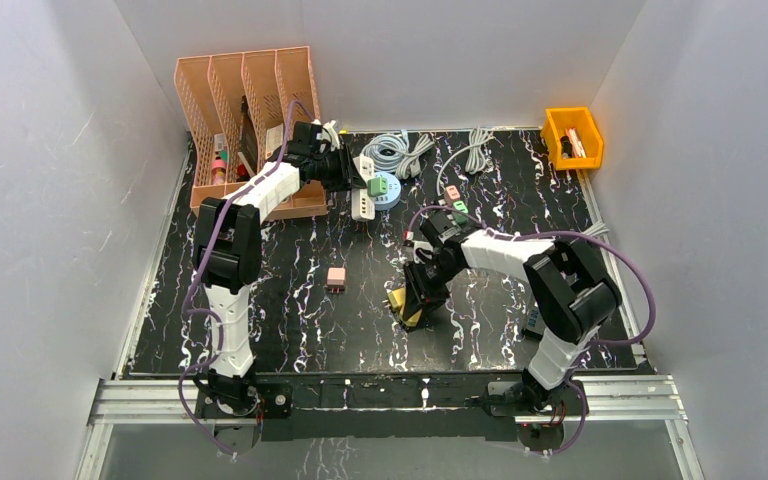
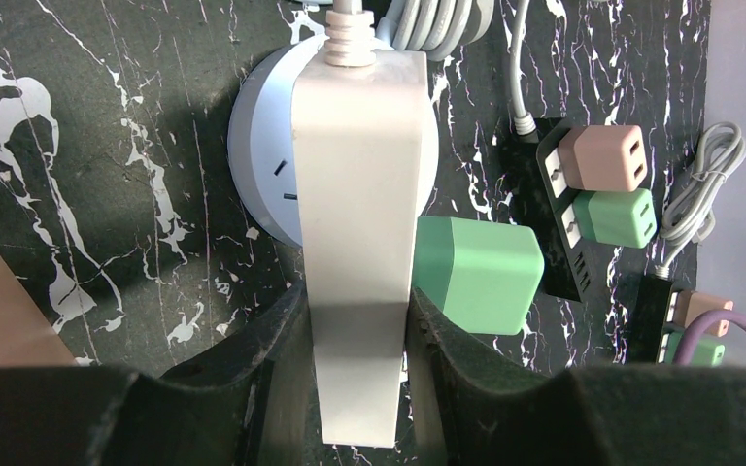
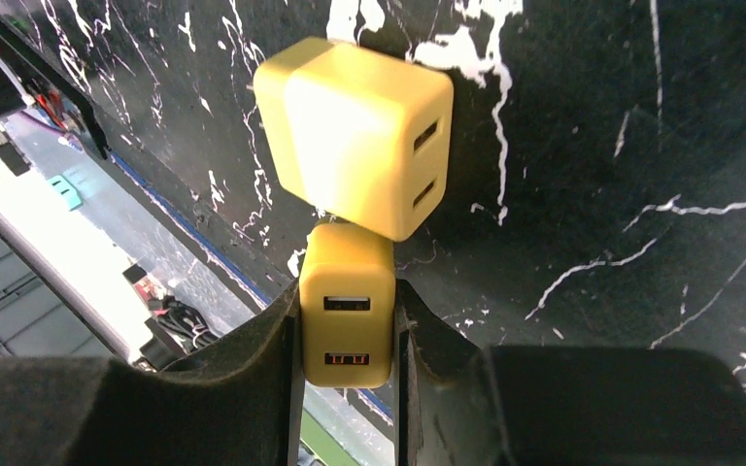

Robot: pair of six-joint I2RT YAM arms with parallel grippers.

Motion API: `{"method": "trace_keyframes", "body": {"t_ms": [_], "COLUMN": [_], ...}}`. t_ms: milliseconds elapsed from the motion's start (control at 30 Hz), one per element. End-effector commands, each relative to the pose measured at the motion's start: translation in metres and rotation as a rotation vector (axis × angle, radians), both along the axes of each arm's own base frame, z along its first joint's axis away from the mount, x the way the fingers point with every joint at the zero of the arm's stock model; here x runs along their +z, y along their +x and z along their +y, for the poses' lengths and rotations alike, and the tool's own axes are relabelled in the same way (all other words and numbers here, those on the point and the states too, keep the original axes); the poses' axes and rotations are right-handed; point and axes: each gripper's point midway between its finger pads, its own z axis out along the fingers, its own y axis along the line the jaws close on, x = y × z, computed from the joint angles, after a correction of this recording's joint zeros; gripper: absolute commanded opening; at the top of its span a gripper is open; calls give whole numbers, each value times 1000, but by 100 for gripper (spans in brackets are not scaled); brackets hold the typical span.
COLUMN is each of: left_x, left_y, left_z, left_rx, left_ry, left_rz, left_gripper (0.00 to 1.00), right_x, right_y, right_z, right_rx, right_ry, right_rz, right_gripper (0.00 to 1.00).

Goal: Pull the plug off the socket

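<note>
The green plug is still in the white power strip, so the robot's right gripper will next move outward and set its yellow plug down beside the second yellow plug (image 1: 396, 298) (image 3: 355, 136).
My left gripper (image 1: 356, 178) at the back of the table is shut on a white power strip (image 2: 357, 223), and its cable end points away. A green plug (image 2: 476, 274) sticks out of the strip's right side, right by my right finger (image 2: 447, 359). The strip hangs over a round pale-blue socket (image 2: 262, 165). My right gripper (image 1: 418, 296) at mid-table is shut on a yellow USB plug (image 3: 347, 316) and holds it just above the mat. A second yellow plug (image 3: 355, 131) lies on the mat just beyond it.
A black power strip (image 2: 554, 223) holding a pink plug (image 2: 602, 157) and a green plug (image 2: 614, 217) lies to the right. A loose pink plug (image 1: 336, 278) lies mid-table. An orange file rack (image 1: 245, 120), coiled grey cables (image 1: 400, 150) and a yellow bin (image 1: 572, 135) stand along the back.
</note>
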Motion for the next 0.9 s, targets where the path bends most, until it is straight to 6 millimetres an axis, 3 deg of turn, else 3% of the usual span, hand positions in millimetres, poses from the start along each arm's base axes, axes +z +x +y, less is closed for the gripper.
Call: {"method": "trace_keyframes", "body": {"t_ms": [0,200,533,867], "left_x": [44,47,49,49], "left_y": [9,11,13,12], "left_z": [4,9,11,13], "left_rx": [2,9,10,11], "left_ry": [-37,-50,-53,-55], "left_rz": [-90,-87,-84,-86], "left_gripper": [0,0,0,0], "right_x": [7,-1,-4,5], "right_y": [21,39,69,70], "right_z": [8,2,13,12], "right_rx": [11,10,30,94], "right_ry": [34,27,61,44], "right_rz": [-62,-58,-69,-46], "right_gripper": [0,0,0,0]}}
